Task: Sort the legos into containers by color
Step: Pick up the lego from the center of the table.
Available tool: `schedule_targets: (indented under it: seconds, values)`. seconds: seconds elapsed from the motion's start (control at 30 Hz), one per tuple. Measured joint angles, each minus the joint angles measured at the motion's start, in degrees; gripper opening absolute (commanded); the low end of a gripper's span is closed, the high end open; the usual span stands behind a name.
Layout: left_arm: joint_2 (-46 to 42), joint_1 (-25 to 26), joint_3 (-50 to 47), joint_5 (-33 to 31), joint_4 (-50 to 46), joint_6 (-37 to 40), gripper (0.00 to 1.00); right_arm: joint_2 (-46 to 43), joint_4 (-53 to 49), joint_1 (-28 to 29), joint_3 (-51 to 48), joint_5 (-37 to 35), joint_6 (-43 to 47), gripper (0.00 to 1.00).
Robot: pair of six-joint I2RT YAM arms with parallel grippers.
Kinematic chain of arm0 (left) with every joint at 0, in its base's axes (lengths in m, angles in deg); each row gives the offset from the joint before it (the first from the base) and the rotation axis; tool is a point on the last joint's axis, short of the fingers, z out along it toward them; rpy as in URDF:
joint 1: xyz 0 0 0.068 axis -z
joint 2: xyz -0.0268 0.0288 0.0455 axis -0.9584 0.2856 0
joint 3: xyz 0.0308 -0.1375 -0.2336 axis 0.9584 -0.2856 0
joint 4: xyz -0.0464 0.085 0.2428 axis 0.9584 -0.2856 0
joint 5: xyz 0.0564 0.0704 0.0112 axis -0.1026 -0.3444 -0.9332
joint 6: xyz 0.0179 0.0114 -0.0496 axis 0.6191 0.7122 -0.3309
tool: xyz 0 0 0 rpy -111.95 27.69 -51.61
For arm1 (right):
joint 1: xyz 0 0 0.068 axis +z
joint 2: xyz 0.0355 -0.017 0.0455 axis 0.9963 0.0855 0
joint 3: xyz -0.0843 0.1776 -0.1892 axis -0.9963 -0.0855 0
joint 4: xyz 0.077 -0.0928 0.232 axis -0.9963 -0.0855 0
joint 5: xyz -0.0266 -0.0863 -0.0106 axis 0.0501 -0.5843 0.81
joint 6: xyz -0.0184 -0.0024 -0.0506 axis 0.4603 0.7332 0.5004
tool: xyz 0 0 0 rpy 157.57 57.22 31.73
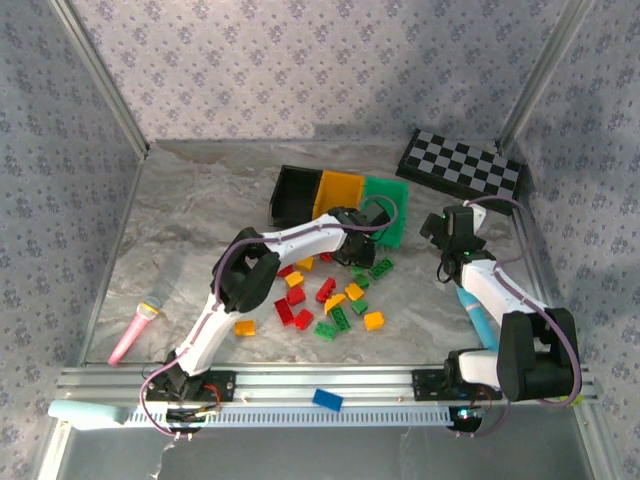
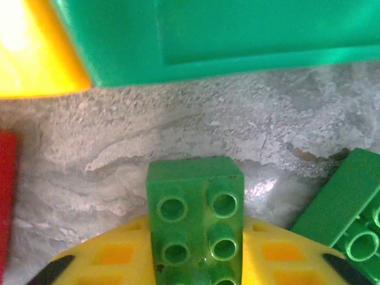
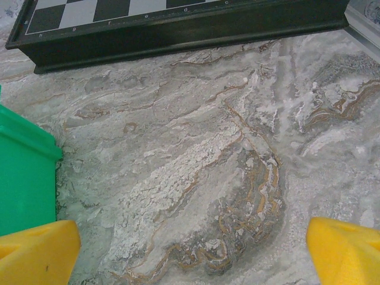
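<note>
My left gripper rises next, then swings past the yellow bin (image 1: 338, 190) to release the green lego over the black bin's inside, since the lego hangs below the bins' rims.
My left gripper (image 1: 357, 236) is shut on a green lego (image 2: 196, 219), held studs-up between its yellow fingers (image 2: 113, 255) just above the table. It sits right in front of the green bin (image 2: 237, 35), with the yellow bin (image 2: 29, 53) to the left. The black bin (image 1: 295, 195), yellow bin (image 1: 338, 190) and green bin (image 1: 385, 207) stand in a row. Several red, orange and green legos (image 1: 330, 295) lie scattered nearer the arms. My right gripper (image 3: 190, 255) is open over bare table, to the right of the green bin (image 3: 24, 172).
Another green brick (image 2: 350, 208) and a red one (image 2: 5, 196) flank the held lego. A checkered board (image 1: 462, 165) lies at the back right. A pink microphone (image 1: 135, 330) rests at the left, a blue brick (image 1: 326, 400) on the front rail, a teal stick (image 1: 475, 320) beside the right arm.
</note>
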Motion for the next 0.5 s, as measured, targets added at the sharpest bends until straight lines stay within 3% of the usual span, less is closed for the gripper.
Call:
schedule_targets:
  seconds: [0.23, 0.37, 0.5]
  values:
    - [-2.97, -0.07, -2.45, -3.52, -0.02, 0.94, 0.12, 0.0, 0.02, 0.26, 0.0, 0.0, 0.0, 1.0]
    - [-10.1, -1.33, -6.56, -5.57, -0.02, 1.11, 0.11, 0.02, 0.02, 0.68, 0.0, 0.0, 0.02, 1.0]
    - [-18.86, -5.88, -9.07, -7.5, -0.04, 2.05, 0.1, 0.35, 0.22, 1.27, 0.0, 0.0, 0.2, 1.0]
